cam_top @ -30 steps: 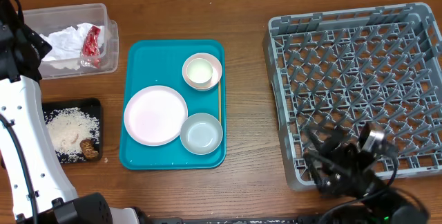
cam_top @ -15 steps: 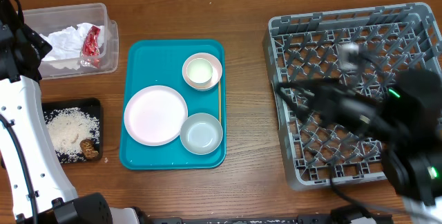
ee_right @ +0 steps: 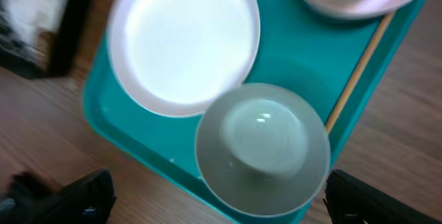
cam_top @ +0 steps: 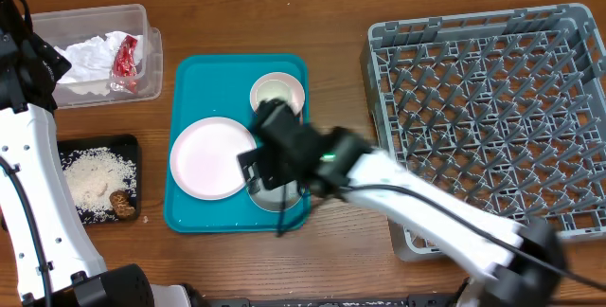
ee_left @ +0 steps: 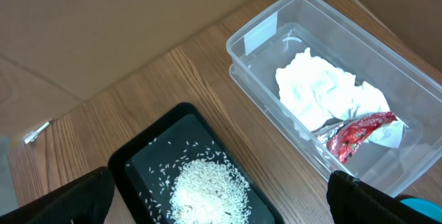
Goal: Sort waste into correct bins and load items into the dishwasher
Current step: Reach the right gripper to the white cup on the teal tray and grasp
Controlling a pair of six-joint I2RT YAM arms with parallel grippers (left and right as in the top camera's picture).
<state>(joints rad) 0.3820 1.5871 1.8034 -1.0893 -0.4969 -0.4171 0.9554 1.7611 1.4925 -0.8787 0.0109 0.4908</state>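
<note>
The bare tray shows beside the light grey bowl's rim on the plate side. My right gripper needs to move down and to the left in the overhead view next, so that its fingers straddle the bowl's rim there.
My right gripper (cam_top: 272, 176) (ee_right: 219, 198) is open and hangs over the light grey bowl (ee_right: 262, 148) on the teal tray (cam_top: 199, 80). It touches nothing. The pale pink plate (cam_top: 204, 160) (ee_right: 183, 41) lies beside the bowl. The pink bowl (cam_top: 295, 87) holds the white cup (cam_top: 277, 89). The wooden stick (ee_right: 359, 75) lies along the tray's right side. My left gripper (ee_left: 221, 200) is open and empty above the black tray (ee_left: 138, 158) of rice (ee_left: 207, 186). The clear tub (ee_left: 262, 37) holds the napkin (ee_left: 324, 96) and the red wrapper (ee_left: 359, 131).
The grey dish rack (cam_top: 492, 108) stands at the right with nothing in it. The clear tub (cam_top: 95, 13) is at the back left and the black tray (cam_top: 66, 146) in front of it, with a brown lump (cam_top: 120, 200). My right arm crosses the table's front.
My right arm has swung from the front right, across the dish rack, to over the teal tray above the grey bowl. The left arm has not moved.
</note>
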